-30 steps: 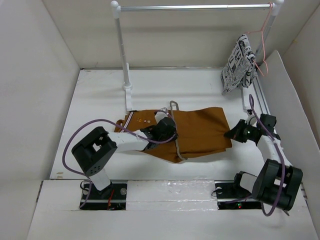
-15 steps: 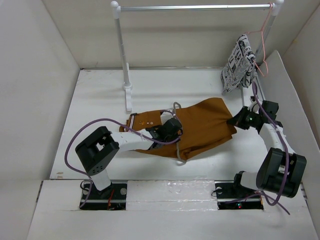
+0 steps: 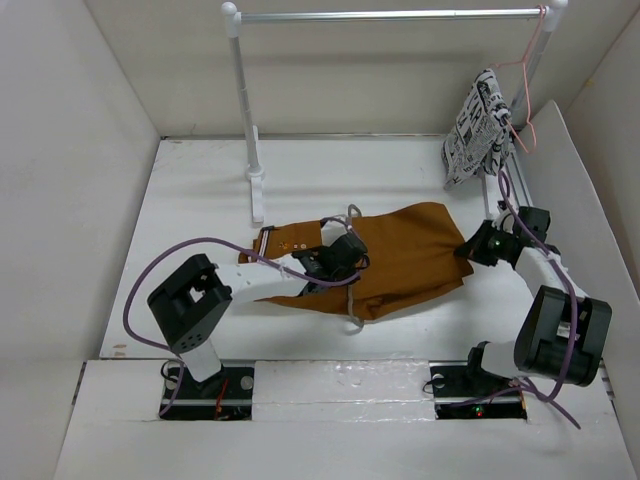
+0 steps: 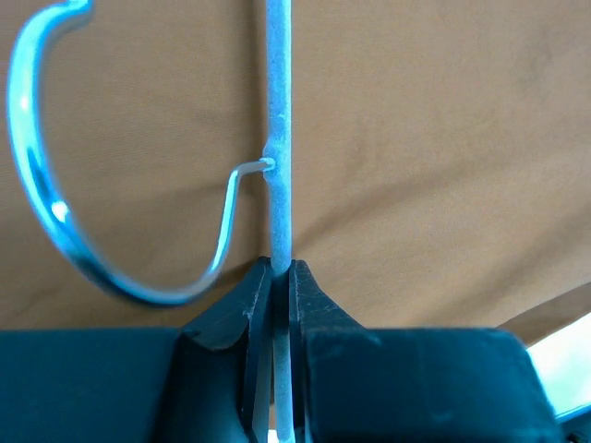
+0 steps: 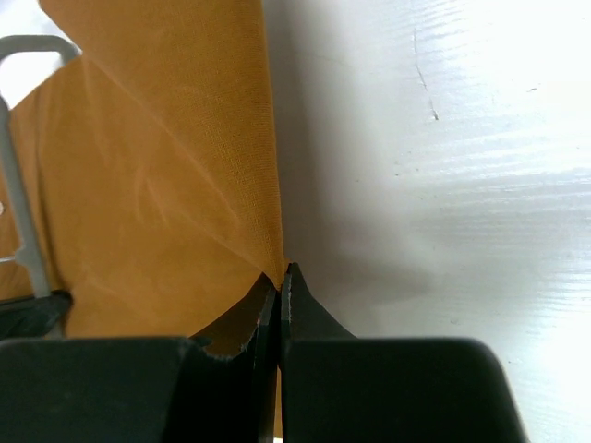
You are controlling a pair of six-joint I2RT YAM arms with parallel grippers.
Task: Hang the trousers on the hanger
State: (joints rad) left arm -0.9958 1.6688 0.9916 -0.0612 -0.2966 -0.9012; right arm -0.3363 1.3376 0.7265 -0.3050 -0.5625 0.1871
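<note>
I should lift my left gripper next toward the bar [image 3: 390,16] above and outward of it, then let go of the hanger's wire, because the hanger lies over the trousers [image 3: 400,255].
The rust-brown trousers [image 3: 400,255] lie across the middle of the table, striped waistband at the left. The grey wire hanger [image 3: 352,270] lies over them, hook toward the left. My left gripper [image 3: 340,252] is shut on the hanger's wire; in the left wrist view the wire [image 4: 278,166] runs up from between the fingers and the hook [image 4: 55,203] curves at the left over the fabric [image 4: 434,157]. My right gripper [image 3: 470,248] is shut on the right edge of the trousers [image 5: 157,203], holding the cloth raised at that end. The hanger's end [image 5: 23,185] shows at the left of the right wrist view.
A white clothes rail [image 3: 390,15] stands at the back, its post [image 3: 250,130] left of centre. A black-and-white patterned cloth [image 3: 478,130] hangs on a pink hanger [image 3: 525,70] at the rail's right end. White walls enclose the table [image 3: 200,200].
My right gripper has pulled the trousers' right edge toward the back right, stretching the cloth. My left gripper and the hanger shifted slightly right and back with the fabric.
</note>
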